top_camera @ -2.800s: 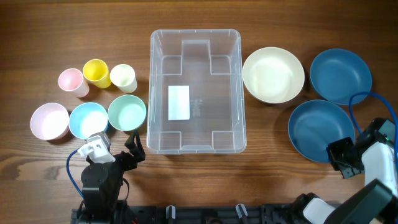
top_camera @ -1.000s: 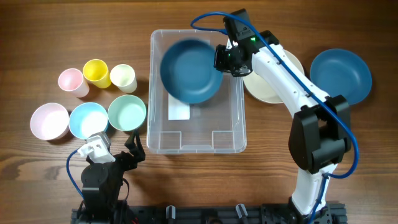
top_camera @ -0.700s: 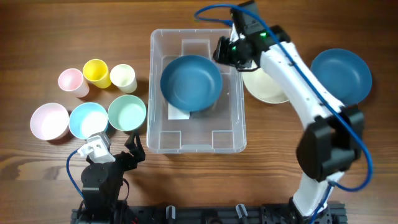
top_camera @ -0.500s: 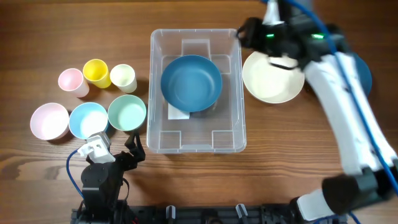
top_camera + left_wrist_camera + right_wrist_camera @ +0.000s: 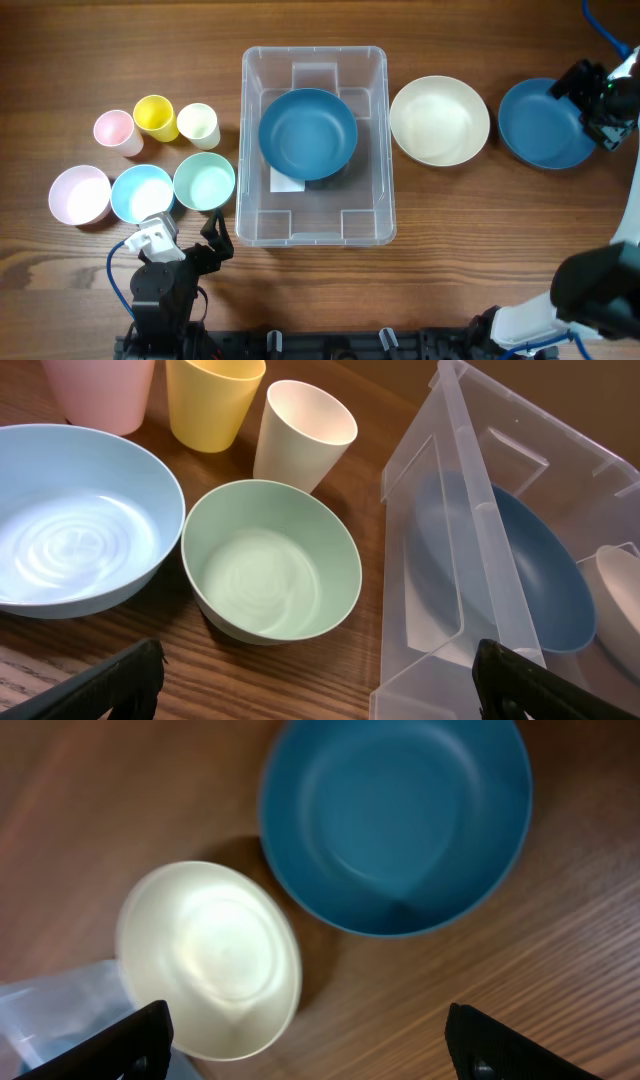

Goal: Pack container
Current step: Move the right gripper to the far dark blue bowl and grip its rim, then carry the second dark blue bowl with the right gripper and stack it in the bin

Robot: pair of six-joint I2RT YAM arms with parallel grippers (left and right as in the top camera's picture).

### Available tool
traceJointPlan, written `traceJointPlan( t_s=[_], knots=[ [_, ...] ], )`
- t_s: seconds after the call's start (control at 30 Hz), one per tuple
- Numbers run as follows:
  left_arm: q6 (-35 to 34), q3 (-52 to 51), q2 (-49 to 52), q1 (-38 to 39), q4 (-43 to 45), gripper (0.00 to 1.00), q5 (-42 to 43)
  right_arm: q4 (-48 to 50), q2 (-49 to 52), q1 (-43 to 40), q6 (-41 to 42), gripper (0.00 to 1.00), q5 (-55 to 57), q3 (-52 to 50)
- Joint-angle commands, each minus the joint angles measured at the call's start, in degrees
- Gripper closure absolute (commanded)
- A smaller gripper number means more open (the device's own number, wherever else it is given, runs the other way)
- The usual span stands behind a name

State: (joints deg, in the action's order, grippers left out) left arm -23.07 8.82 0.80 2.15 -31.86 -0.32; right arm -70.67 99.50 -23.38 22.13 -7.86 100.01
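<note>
The second blue bowl is still outside the container (image 5: 313, 225), so my right gripper will next move down to that bowl's rim, opposite the cream bowl.
The clear plastic container (image 5: 313, 225) stands mid-table with one dark blue bowl (image 5: 307, 134) lying in its far half. In the left wrist view the container's wall (image 5: 470, 560) and that bowl (image 5: 540, 580) show at the right. My right gripper (image 5: 583, 108) hovers open and empty at the far right, above the edge of a second blue bowl (image 5: 545, 123). That bowl (image 5: 395, 820) and a cream bowl (image 5: 210, 955) lie below it in the right wrist view. My left gripper (image 5: 217, 237) rests open near the container's front left corner, holding nothing.
The cream bowl (image 5: 439, 120) sits just right of the container. Left of it stand a green bowl (image 5: 204, 180), light blue bowl (image 5: 141, 192), pink bowl (image 5: 79, 194), and pink (image 5: 113, 130), yellow (image 5: 155, 116) and cream (image 5: 198, 124) cups.
My right gripper let go of the blue bowl inside the container, opened wide, and swung away to the far right over the other blue bowl. The left arm stayed still.
</note>
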Motion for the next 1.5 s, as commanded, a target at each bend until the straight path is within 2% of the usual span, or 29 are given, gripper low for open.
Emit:
traceJointPlan(
  t_s=[0.0, 0.1, 0.23, 0.53, 0.6, 0.7, 0.73, 0.83, 0.87, 0.97, 1.13, 1.3, 1.4, 1.47],
  knots=[
    [0.09, -0.26, -0.52, 0.26, 0.17, 0.00, 0.48, -0.66, 7.13, -2.45, -1.16, 0.12, 0.66, -1.25],
    [0.09, -0.26, -0.52, 0.26, 0.17, 0.00, 0.48, -2.45, 14.05, -5.51, -1.14, 0.19, 0.63, -1.25],
    [0.09, -0.26, -0.52, 0.26, 0.17, 0.00, 0.48, -1.97, 18.86, -9.11, -1.40, 0.22, 0.39, -3.04],
    [0.09, -0.26, -0.52, 0.26, 0.17, 0.00, 0.48, 13.00, 19.34, -13.44, -2.36, 0.21, -4.55, -13.57],
    [0.09, -0.26, -0.52, 0.26, 0.17, 0.00, 0.48, 15.85, 19.34, -13.46, -1.33, 0.32, -5.75, -14.82],
    [0.09, -0.26, -0.52, 0.26, 0.17, 0.00, 0.48, 16.61, 19.34, -13.46, 0.28, 0.59, -5.64, -15.02],
    [0.09, -0.26, -0.52, 0.26, 0.17, 0.00, 0.48, 16.63, 19.34, -13.46, 0.59, 0.71, -5.49, -15.02],
    [0.09, -0.26, -0.52, 0.26, 0.17, 0.00, 0.48, 16.17, 19.34, -13.46, 1.79, 0.92, -5.20, -15.02],
    [0.09, -0.26, -0.52, 0.26, 0.17, 0.00, 0.48, 15.72, 19.32, -13.46, 2.56, 0.96, -4.55, -15.02],
    [0.09, -0.26, -0.52, 0.26, 0.17, 0.00, 0.48, 14.23, 18.56, -13.46, 3.54, 0.96, -3.74, -14.95],
    [0.09, -0.26, -0.52, 0.26, 0.17, 0.00, 0.48, 13.35, 7.45, -13.46, 6.58, 0.96, -3.76, -14.93],
    [0.09, -0.26, -0.52, 0.26, 0.17, 0.00, 0.48, 14.29, -13.40, -10.71, 9.51, 0.96, -13.35, -14.84],
    [0.09, -0.26, -0.52, 0.26, 0.17, 0.00, 0.48, 13.20, -25.03, -0.04, 7.72, 0.96, -15.91, -14.84],
    [0.09, -0.26, -0.52, 0.26, 0.17, 0.00, 0.48, 12.09, -29.70, 14.08, 7.50, 0.96, -11.89, -14.84]
  ],
)
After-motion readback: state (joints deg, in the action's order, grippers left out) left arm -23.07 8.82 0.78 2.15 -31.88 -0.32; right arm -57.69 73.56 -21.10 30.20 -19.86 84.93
